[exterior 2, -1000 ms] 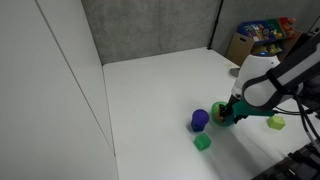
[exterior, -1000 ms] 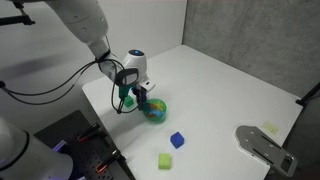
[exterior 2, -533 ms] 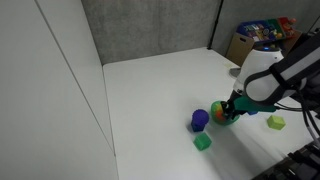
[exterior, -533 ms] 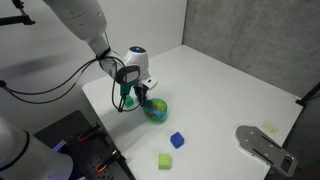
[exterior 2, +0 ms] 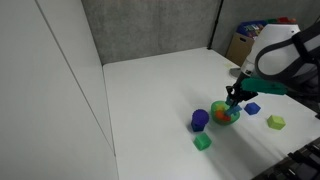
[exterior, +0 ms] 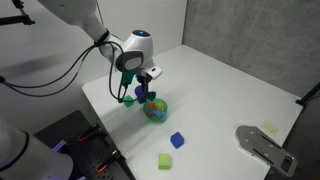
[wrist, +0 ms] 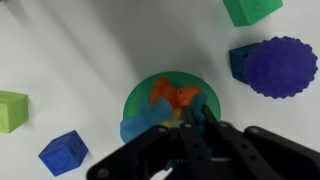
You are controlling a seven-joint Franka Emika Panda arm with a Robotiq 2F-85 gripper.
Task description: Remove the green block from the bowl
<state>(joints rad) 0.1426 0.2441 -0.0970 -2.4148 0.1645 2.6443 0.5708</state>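
My gripper rises clear of the bowl (exterior: pixel 156 111) next, crosses left in the wrist view to bare tabletop beside the lime cube, lowers and releases.
The bowl (wrist: pixel 150 100), green with blue and orange toys inside, lies right under my gripper (wrist: pixel 198 111) in the wrist view. The black fingers (wrist: pixel 188 118) are drawn close together, and a sliver of the dark teal green toy (wrist: pixel 203 104) shows pinched between their tips, mostly hidden by them. In both exterior views the gripper (exterior: pixel 150 93) (exterior 2: pixel 235 98) hangs a little above the bowl (exterior: pixel 156 111) (exterior 2: pixel 224 114), with a small dark lump at its tips.
A purple-blue bumpy cylinder (wrist: pixel 281 66) (exterior 2: pixel 199 119) stands close beside the bowl. A bright green cube (wrist: pixel 252 8) (exterior 2: pixel 203 143), a blue cube (wrist: pixel 65 153) (exterior: pixel 177 140) and a lime cube (wrist: pixel 12 110) (exterior: pixel 165 160) lie scattered on the white table. A grey metal plate (exterior: pixel 262 146) sits at one corner.
The jaws have closed inside the bowl. The arm has since risen, so the gripper now hangs above the bowl instead of reaching down into it.
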